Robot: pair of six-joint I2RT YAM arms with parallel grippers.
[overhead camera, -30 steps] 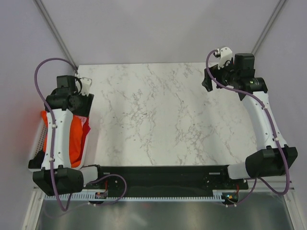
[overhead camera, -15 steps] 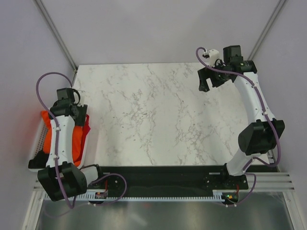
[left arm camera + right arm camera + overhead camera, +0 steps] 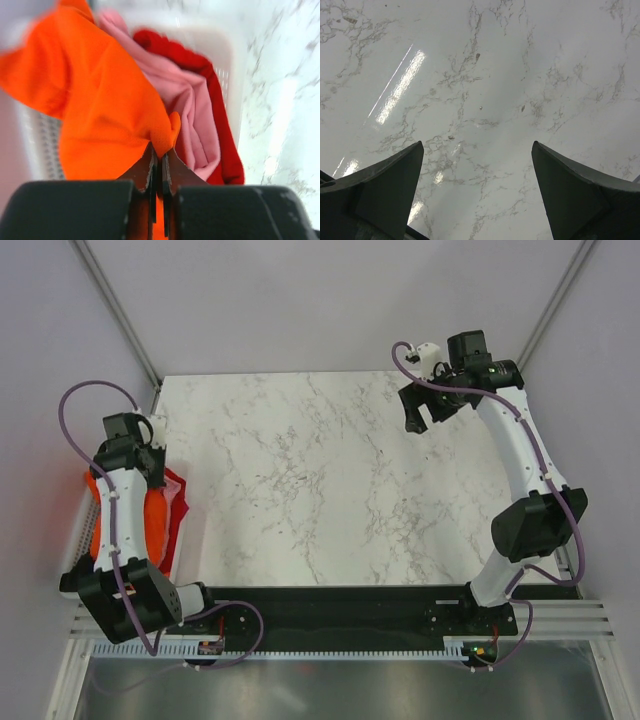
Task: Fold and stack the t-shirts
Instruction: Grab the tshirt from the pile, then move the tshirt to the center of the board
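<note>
The orange t-shirt [image 3: 95, 110] will next go up and to the right in the top view with my left gripper, which will release it from higher up over the middle of the table, because that spot is bare.
The t-shirts lie heaped in the white basket [image 3: 227, 55] off the table's left edge: an orange t-shirt [image 3: 95, 110] on top, a pink one [image 3: 192, 107] under it, and a red one [image 3: 227, 125] along the basket's right side. My left gripper [image 3: 160, 155] is shut on a pinched fold of the orange t-shirt. In the top view the left gripper [image 3: 150, 478] sits over the basket, with the orange cloth [image 3: 155, 520] showing beside the arm. My right gripper [image 3: 477, 165] hangs open above bare marble at the far right [image 3: 420, 412], holding nothing.
The marble table [image 3: 320, 480] fills the middle of the top view. The basket rim [image 3: 75, 530] stands just left of it. Frame posts run up at the back corners, and the black base rail [image 3: 340, 605] lies along the near edge.
My left gripper has closed on the orange t-shirt and the left arm has shifted left over the basket. The right arm has swung left and slightly further back.
</note>
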